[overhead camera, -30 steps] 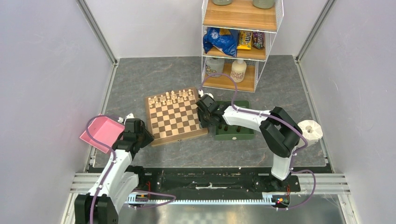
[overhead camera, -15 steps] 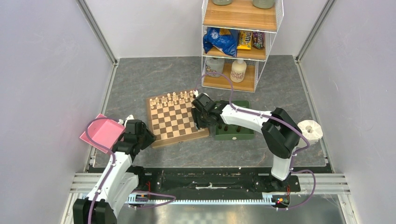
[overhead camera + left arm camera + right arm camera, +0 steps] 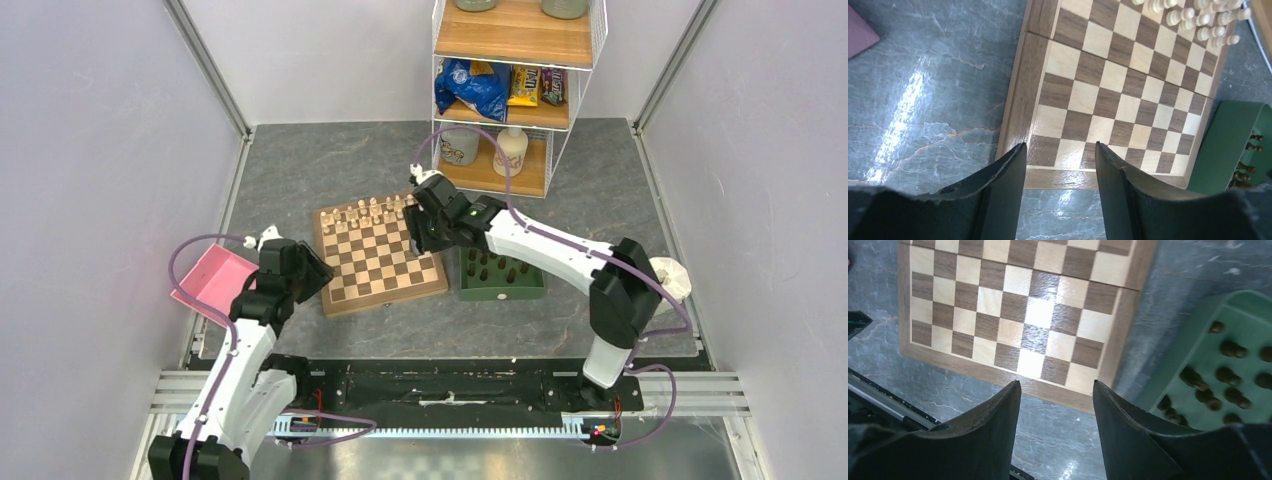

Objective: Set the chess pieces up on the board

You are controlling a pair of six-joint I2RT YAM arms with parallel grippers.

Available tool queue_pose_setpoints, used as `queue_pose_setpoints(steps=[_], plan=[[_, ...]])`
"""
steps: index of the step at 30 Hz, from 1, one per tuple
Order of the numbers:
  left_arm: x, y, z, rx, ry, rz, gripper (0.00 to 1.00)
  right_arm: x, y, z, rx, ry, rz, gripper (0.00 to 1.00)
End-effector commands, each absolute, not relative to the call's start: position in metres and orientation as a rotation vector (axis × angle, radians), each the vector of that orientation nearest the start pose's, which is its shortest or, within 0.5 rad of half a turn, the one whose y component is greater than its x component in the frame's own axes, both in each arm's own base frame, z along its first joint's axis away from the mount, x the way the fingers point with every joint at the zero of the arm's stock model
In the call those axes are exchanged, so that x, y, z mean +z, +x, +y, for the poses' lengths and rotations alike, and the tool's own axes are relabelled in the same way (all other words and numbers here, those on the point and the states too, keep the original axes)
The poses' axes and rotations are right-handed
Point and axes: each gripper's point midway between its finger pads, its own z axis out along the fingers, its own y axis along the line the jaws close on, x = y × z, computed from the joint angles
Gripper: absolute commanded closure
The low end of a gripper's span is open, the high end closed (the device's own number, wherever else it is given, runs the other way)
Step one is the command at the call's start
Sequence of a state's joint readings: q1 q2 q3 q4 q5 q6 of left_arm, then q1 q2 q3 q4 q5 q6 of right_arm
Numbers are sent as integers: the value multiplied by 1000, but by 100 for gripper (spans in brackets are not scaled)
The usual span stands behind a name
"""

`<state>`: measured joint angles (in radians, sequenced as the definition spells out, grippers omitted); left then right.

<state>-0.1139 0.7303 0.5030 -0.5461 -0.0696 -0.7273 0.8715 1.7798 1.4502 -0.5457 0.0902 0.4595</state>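
The robot will next move its right gripper to the right in the top view, then down onto the tray's far-corner chess piece by the board (image 3: 1216, 327), which is still missing dark chess pieces.
The checkered wooden board (image 3: 378, 256) lies mid-table; it also shows in the left wrist view (image 3: 1128, 85) and the right wrist view (image 3: 1008, 315). Only pale cream chessmen (image 3: 368, 211) stand on it, along its far edge. Several dark-brown chess pieces (image 3: 497, 269) stand in the dark-green tray (image 3: 502, 291) right of the board, also seen in the right wrist view (image 3: 1228, 375). My left gripper (image 3: 1059, 150) is open and empty just off the board's near-left corner. My right gripper (image 3: 1057, 390) is open and empty, raised over the board's right side.
A pink tray (image 3: 212, 282) lies left of my left arm. A wire shelf (image 3: 510, 90) with bottles and snack bags stands behind the board. A white round object (image 3: 672, 275) sits at the right, behind my right arm. Grey walls close both sides.
My right gripper has risen and swung back toward the board's far-right corner, uncovering the green tray. My left gripper has moved up toward the board's left edge.
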Motion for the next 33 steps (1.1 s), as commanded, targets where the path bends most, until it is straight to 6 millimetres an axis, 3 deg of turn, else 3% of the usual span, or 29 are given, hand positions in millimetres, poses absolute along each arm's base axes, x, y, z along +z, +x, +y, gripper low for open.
queue_pose_setpoints(steps=[1, 6, 11, 14, 21, 33], plan=[[131, 246, -43, -336, -642, 2199, 38, 191, 313, 320, 439, -382, 2325, 37], [157, 252, -46, -306, -498, 2247, 34, 205, 328, 277, 380, -265, 2289, 38], [186, 256, -45, -268, -375, 2271, 33, 193, 344, 236, 340, -156, 2325, 45], [189, 257, -38, -211, -330, 2276, 32, 179, 353, 220, 310, -127, 2360, 52], [170, 254, -27, -134, -365, 2286, 32, 146, 369, 222, 334, -125, 2456, 62], [178, 254, -25, -139, -377, 2236, 32, 105, 389, 233, 341, -200, 2542, 68]])
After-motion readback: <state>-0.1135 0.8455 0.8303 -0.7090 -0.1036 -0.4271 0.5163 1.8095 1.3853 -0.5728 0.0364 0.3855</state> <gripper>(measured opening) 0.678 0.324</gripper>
